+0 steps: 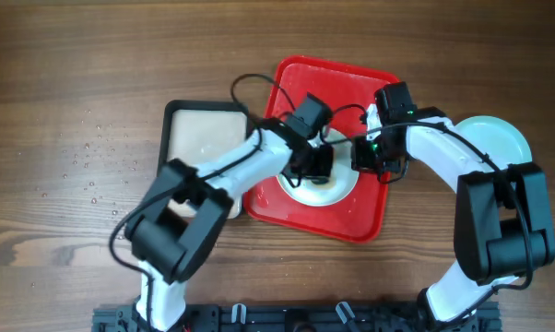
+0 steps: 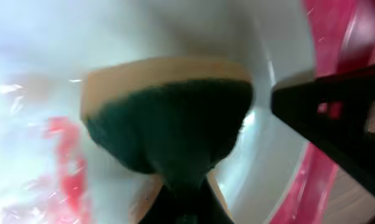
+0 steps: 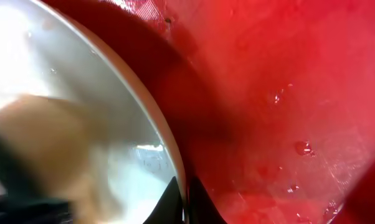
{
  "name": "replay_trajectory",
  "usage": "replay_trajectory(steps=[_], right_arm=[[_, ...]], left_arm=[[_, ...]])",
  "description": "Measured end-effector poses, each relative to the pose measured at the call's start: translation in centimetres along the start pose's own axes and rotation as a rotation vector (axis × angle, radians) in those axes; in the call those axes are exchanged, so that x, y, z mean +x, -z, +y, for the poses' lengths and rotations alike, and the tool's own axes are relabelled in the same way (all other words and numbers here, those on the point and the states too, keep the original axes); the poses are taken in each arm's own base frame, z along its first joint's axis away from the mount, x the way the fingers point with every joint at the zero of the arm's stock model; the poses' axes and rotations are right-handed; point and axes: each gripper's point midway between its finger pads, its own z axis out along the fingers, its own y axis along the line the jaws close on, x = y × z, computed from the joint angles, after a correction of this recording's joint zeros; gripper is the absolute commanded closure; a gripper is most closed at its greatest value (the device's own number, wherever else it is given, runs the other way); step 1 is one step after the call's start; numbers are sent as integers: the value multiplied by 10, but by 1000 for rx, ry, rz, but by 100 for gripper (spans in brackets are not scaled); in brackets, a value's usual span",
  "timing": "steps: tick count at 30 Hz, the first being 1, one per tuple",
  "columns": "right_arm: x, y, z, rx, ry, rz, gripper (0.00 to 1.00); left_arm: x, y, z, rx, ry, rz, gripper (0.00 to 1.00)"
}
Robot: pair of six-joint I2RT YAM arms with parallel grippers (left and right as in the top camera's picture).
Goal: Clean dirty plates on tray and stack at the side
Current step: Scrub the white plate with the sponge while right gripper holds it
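Note:
The robot should scrub on next, because a red smear is still on the plate. Then it should raise its left gripper and bring it down over the basin's milky water (image 1: pixel 202 140) to release the sponge.
A white plate (image 1: pixel 344 188) lies on the red tray (image 1: pixel 347 81). My left gripper (image 1: pixel 314 171) is shut on a tan sponge with a dark green scrub face (image 2: pixel 169 118), which presses on the plate (image 2: pixel 44 56) beside a red smear (image 2: pixel 63 155). My right gripper (image 1: pixel 370 159) is shut on the plate's right rim; the wrist view shows its fingers (image 3: pixel 184 200) pinching the rim of the plate (image 3: pixel 81 68) over the wet tray (image 3: pixel 287 93). A pale blue plate (image 1: pixel 494 138) sits on the table to the right of the tray.
A black-rimmed basin (image 1: pixel 166 138) of milky water stands just left of the tray. Water drops (image 1: pixel 93 166) dot the wood to its left. The right gripper's black finger (image 2: pixel 337 118) shows close beside the sponge.

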Motion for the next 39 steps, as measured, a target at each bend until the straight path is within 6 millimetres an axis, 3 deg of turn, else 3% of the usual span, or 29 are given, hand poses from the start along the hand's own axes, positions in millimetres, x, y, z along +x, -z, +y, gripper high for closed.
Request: replay_trajectory(steps=[4,7,11,13,15,18,21,24,26,28,32,36,39], right_arm=[[-2,-4,2,-29,2,-15,96],[0,-5,8,-53,5,-12,96],[0,-5,8,-53,2,-12,96],[0,-6,8,-52,0,-12,96],[0,-5,5,-41,-7,-14,96],[-1,-5,3,-36,-14,-18,96],[-2,-4,2,-33,-13,-19,96],[-2,-4,2,-33,-14,-19,96],[-1,-4,2,-33,-14,-18,96],[-1,-4,2,-33,-14,-18,96],[-1,-5,3,-34,-13,-18,96],[0,-5,7,-46,-4,-15,96],[1,-5,5,-39,-13,-11,96]], left_arm=[[3,-3,13,-92,103,11,96],[2,8,40,-252,179,-21,96],[-9,34,96,-416,276,-60,96],[-14,34,96,-388,290,-66,96],[-24,28,87,-293,293,-82,96],[-45,10,46,-37,258,-92,96],[-25,-16,-12,108,140,-29,96],[-10,-24,-28,99,97,-11,96],[-8,-21,-18,49,128,2,96],[-8,-10,7,-49,180,4,96],[-33,30,94,-352,307,-95,96],[-37,36,103,-420,300,-120,96],[-47,30,92,-322,299,-128,96]])
